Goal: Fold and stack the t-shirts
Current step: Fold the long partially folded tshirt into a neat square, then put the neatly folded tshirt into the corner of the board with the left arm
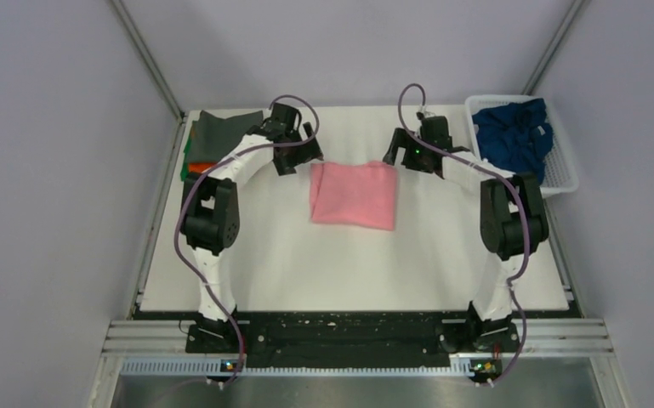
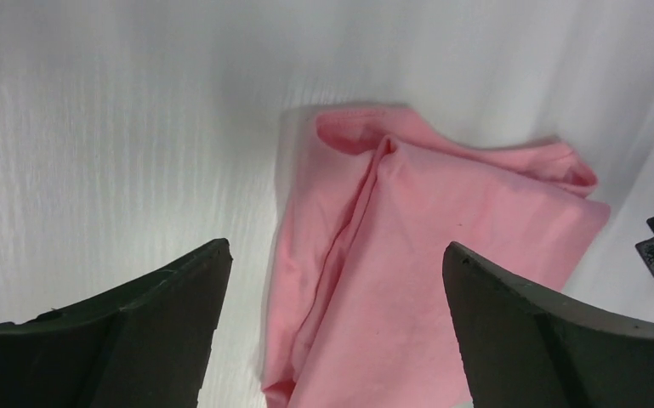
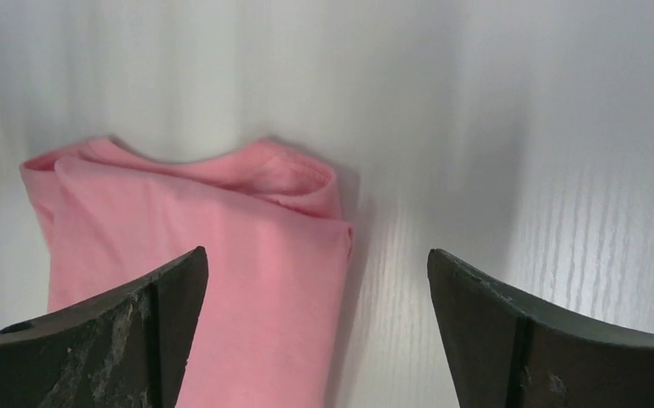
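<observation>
My left gripper moves back and down astride the pink shirt's layered side edge near the shirt's far corner next, since that edge lies below and back from it.
A folded pink t-shirt [image 1: 354, 195] lies flat in the middle of the white table, also seen in the wrist views [image 2: 442, 255] [image 3: 213, 246]. My left gripper [image 1: 299, 155] hovers open just past its far left corner; my right gripper [image 1: 401, 156] hovers open at its far right corner. Nothing sits between either pair of fingers [image 2: 145, 323] [image 3: 527, 331]. A dark grey t-shirt [image 1: 225, 132] lies folded at the far left on top of orange [image 1: 201, 166] and green [image 1: 184, 172] ones. A crumpled navy blue t-shirt [image 1: 514, 136] fills the basket.
The white lattice basket [image 1: 561, 183] stands at the table's far right corner. Metal frame rails run along the table's left edge [image 1: 160, 221] and near edge. Both arms' elbows [image 1: 213, 217] [image 1: 510, 217] rise on either side of the pink shirt.
</observation>
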Robot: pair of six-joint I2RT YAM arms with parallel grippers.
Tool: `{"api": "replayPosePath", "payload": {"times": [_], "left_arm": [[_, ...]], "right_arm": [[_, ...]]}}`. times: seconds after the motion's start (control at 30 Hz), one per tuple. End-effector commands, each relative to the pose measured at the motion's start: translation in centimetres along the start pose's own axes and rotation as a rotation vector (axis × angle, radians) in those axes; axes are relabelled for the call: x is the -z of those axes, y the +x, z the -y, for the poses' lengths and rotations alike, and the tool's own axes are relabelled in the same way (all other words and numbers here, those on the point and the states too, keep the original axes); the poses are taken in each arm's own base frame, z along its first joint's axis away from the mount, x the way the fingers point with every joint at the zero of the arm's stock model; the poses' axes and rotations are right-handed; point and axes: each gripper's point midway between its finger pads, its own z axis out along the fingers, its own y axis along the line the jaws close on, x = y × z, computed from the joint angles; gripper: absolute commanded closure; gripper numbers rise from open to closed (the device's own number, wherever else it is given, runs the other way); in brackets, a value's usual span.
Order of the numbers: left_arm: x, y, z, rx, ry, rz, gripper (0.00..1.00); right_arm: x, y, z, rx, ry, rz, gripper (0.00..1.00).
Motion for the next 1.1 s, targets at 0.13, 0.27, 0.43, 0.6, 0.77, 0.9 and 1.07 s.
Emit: {"api": "replayPosePath", "payload": {"times": [0.13,0.27,0.43,0.6,0.77,0.9,1.07], "left_arm": [[3.2,6.0,-0.1,-0.142,0.195,-0.126,0.01],[1.3,7.3,-1.1,-0.172,0.172,-0.184,0.01],[-1.1,7.7,-2.9,-0.201,0.071,-0.218,0.01],[-2.7,8.8,-2.9,-0.229,0.008,-0.227,0.06],[-4.4,9.3,-2.3,-0.260,-0.057,-0.226,0.18],[-5.3,9.1,-1.1,-0.295,-0.118,-0.210,0.42],[-5.2,6.3,-2.5,-0.344,-0.327,-0.090,1.00]], "right_arm": [[10.2,0.2,-0.6,0.034,-0.013,0.158,0.01],[14.2,3.2,0.2,0.026,-0.009,0.183,0.01],[17.9,4.8,0.9,0.026,0.009,0.234,0.01],[19.2,5.9,2.2,0.034,0.055,0.259,0.01],[19.3,7.5,3.7,0.032,0.110,0.234,0.01],[19.2,8.2,4.4,0.039,0.138,0.227,0.01],[19.2,8.5,4.6,0.037,0.139,0.225,0.01]]}}
